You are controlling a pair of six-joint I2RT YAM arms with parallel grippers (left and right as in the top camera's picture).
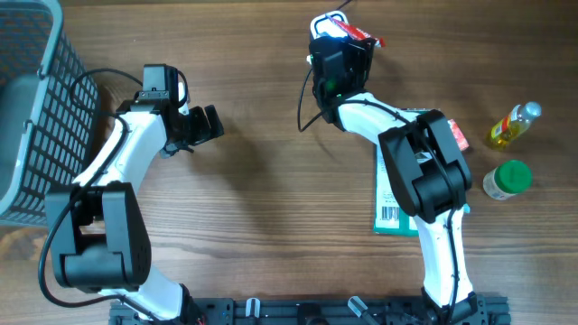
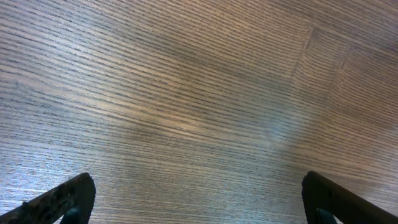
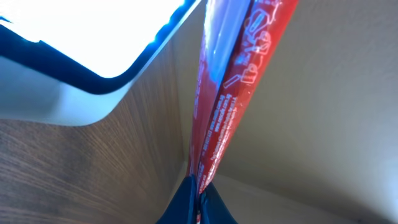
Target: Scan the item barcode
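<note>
I should swing my right gripper back toward the base, over the teal packet (image 1: 391,186), and let go of the red packet (image 1: 363,34) there, as that spot is clear of the scanner.
The item is a flat red packet (image 3: 231,81) with white print, standing on edge and pinched at its lower end by my right gripper (image 3: 199,186), which is shut on it. Just left of it is the white scanner (image 3: 74,62), its window glowing brightly. From overhead, the right gripper (image 1: 347,43) holds the red packet (image 1: 363,34) at the table's far edge, against the lit scanner (image 1: 327,24). No barcode shows on the packet. My left gripper (image 1: 209,123) hovers over bare wood at the left, open and empty. In the left wrist view the left gripper (image 2: 198,186) shows only dark fingertips (image 2: 69,196) at the bottom corners.
A grey mesh basket (image 1: 32,99) stands at the far left edge. A teal packet (image 1: 390,206) with a barcode lies under the right arm. A small red item (image 1: 457,135), a yellow bottle (image 1: 513,125) and a green-lidded jar (image 1: 506,179) sit at the right.
</note>
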